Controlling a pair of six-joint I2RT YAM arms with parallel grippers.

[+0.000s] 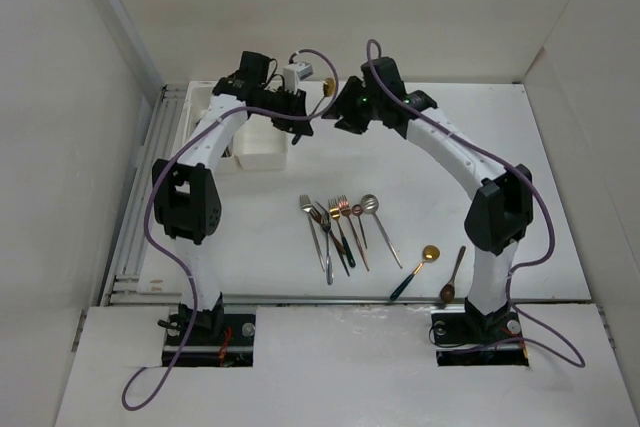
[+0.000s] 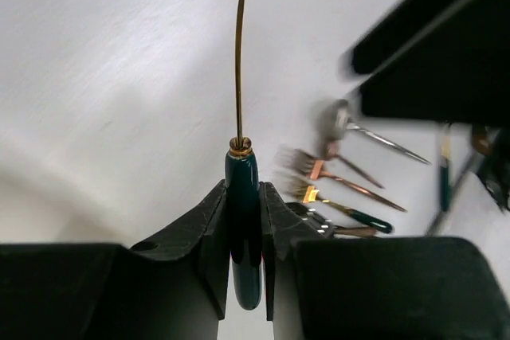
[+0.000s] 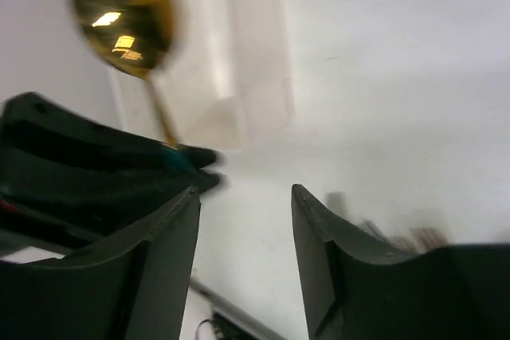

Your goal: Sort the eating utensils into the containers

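The rail-side bin is below my left gripper and to its left in the top view. My left gripper should next move there and down to let go of the spoon.
My left gripper (image 2: 243, 190) is shut on the dark green handle of a gold spoon (image 2: 238, 61) and holds it in the air, stem pointing away. In the top view this gripper (image 1: 303, 113) hovers just right of the white bins (image 1: 262, 150). The spoon's gold bowl (image 3: 119, 12) shows in the right wrist view, above the bins (image 3: 256, 77). My right gripper (image 3: 245, 193) is open and empty, close beside the left one (image 1: 341, 113). Several forks and spoons (image 1: 338, 229) lie in a row mid-table, also seen in the left wrist view (image 2: 343, 181).
A gold spoon with a green handle (image 1: 414, 273) and a brown wooden spoon (image 1: 453, 277) lie near the right arm's base. White walls enclose the table. A rail strip (image 1: 140, 197) runs along the left edge.
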